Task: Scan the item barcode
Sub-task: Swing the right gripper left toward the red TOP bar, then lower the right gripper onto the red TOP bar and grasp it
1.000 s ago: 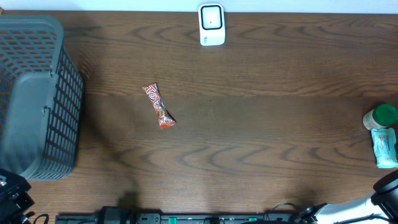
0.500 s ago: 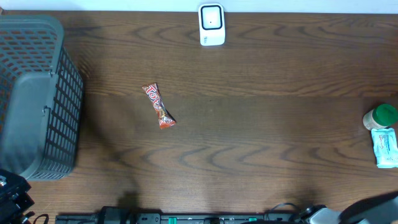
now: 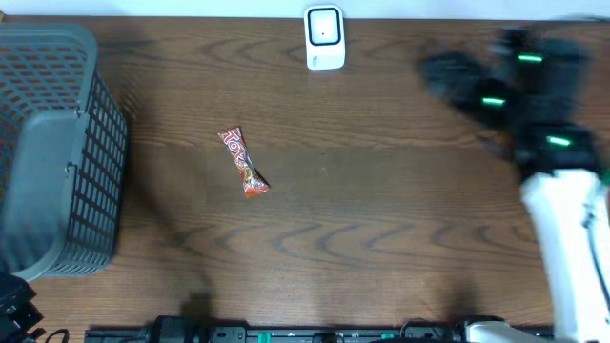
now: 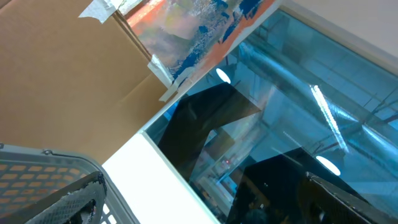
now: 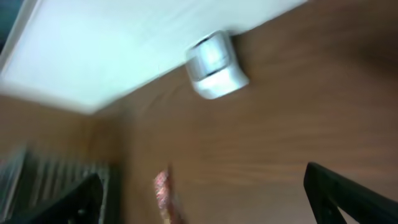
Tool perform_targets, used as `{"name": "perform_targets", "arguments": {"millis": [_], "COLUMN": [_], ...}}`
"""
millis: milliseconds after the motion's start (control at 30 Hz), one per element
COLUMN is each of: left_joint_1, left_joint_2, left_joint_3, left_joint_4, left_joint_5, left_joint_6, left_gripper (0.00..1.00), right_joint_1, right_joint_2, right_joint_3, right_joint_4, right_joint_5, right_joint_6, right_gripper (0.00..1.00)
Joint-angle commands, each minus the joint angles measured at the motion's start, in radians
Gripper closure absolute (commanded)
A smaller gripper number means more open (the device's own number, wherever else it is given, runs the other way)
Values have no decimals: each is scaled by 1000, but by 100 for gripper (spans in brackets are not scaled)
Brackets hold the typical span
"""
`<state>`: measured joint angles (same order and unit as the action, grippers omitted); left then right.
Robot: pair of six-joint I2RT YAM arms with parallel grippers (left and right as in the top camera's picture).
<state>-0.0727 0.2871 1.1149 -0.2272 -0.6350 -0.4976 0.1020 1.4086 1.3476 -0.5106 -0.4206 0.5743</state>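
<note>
I will swing my right gripper to the left in the overhead view and down over the red candy bar's middle (image 3: 245, 164) (image 5: 168, 198), because both its long sides lie clear.
A red candy bar (image 3: 244, 162) lies slanted on the wooden table, left of centre, and shows blurred in the right wrist view (image 5: 165, 190). The white barcode scanner (image 3: 324, 38) stands at the far edge, also seen in the right wrist view (image 5: 214, 65). My right gripper (image 3: 453, 74) hangs blurred over the table's far right, pointing left. Its jaws (image 5: 202, 177) stand open with nothing between them. My left gripper (image 4: 199, 186) is open and empty, pointing up at cardboard and a window. Only part of the left arm (image 3: 14, 312) shows at the near left corner.
A tall grey mesh basket (image 3: 57, 143) fills the left side of the table. The right arm's white link (image 3: 572, 248) stretches over the right edge. A black rail (image 3: 286, 333) runs along the near edge.
The right arm has swung from the near right corner up over the far right of the table, covering the green-lidded bottle and light-blue packet there. Candy bar, scanner and basket have not moved.
</note>
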Motion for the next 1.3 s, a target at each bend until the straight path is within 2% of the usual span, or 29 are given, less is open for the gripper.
{"name": "perform_targets", "arguments": {"millis": [0, 200, 467, 800, 1000, 1267], "left_joint_1": [4, 4, 4, 4, 4, 4], "left_joint_2": [6, 6, 6, 6, 6, 6], "left_joint_3": [-7, -7, -7, -7, -7, -7], "left_joint_4": [5, 5, 5, 5, 5, 5], "left_joint_5": [-37, -85, -92, -92, -92, -92], "left_joint_6": [2, 2, 2, 2, 2, 2], "left_gripper": [2, 2, 2, 2, 2, 2], "right_joint_1": [219, 493, 735, 782, 782, 798], "right_joint_2": [128, 370, 599, 754, 782, 819], "right_joint_3": [8, 9, 71, 171, 181, 181], "right_joint_4": [81, 235, 291, 308, 376, 391], "right_joint_5": [40, 103, 348, 607, 579, 536], "right_joint_6": [-15, -101, -136, -157, -169, -153], "right_gripper": [1, 1, 1, 1, 12, 15]}}
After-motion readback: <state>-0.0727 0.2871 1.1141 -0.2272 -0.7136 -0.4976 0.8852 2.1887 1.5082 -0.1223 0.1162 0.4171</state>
